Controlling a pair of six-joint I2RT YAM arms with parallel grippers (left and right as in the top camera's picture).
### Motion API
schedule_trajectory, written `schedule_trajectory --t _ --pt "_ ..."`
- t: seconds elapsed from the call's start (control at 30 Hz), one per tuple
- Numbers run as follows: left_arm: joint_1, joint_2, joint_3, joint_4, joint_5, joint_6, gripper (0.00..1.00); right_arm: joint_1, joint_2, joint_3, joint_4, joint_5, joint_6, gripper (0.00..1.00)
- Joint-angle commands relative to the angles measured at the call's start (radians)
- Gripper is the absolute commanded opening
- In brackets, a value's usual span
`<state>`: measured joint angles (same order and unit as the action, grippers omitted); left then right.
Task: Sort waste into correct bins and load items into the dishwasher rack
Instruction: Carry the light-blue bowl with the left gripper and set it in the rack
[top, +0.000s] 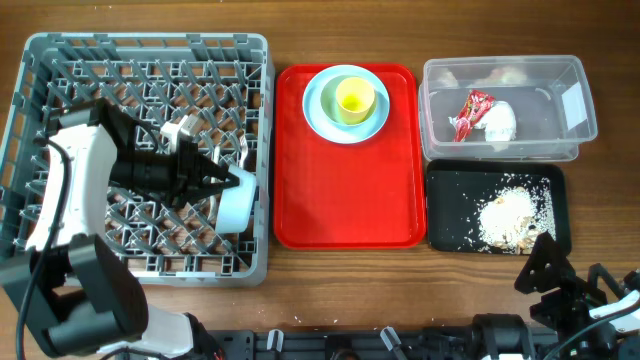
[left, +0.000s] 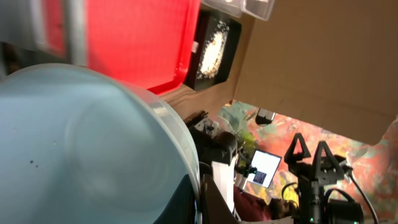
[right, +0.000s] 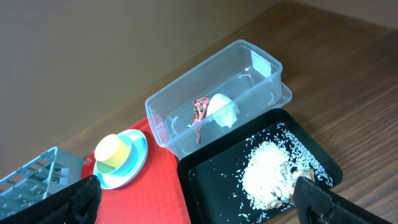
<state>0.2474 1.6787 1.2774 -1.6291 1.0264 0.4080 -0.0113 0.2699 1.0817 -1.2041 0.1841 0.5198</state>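
Note:
My left gripper moves down next into the rack's near corner (top: 234, 247) by the red tray to release the bowl, because the bowl hangs on edge over the slots.
My left gripper (top: 225, 185) is over the grey dishwasher rack (top: 40, 60), shut on a pale blue bowl (top: 236, 203) held on edge at the rack's right side. The bowl fills the lower left of the left wrist view (left: 81, 143), with the jaws (left: 199, 199) on its rim. A pale blue plate (top: 318, 110) with a yellow cup (top: 354, 98) on it sits on the red tray. The clear tub (top: 575, 70) holds the red wrapper (top: 472, 112) and white napkin (top: 500, 120). The black tray (top: 455, 215) holds beige food scraps (top: 508, 215). My right gripper (top: 555, 270) is open and empty at the table's front right. I cannot make out the fork and spoon.
The flat red serving tray (top: 345, 200) lies between the rack and the two bins. The right wrist view shows the tub (right: 249, 56), black tray (right: 211, 180), scraps (right: 267, 171), plate (right: 134, 163), cup (right: 111, 152) and open jaws (right: 199, 211).

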Motion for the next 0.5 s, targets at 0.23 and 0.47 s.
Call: schedule_trajectory --t 0.23,0.47 --pt "0.080 0.077 -0.108 0.027 0.093 0.050 0.04 -0.003 -0.005 -0.004 0.005 0.009 0.006 1.00" --pt "0.124 0.076 -0.108 -0.058 0.234 0.116 0.04 -0.003 -0.005 -0.004 0.005 0.009 0.007 1.00"
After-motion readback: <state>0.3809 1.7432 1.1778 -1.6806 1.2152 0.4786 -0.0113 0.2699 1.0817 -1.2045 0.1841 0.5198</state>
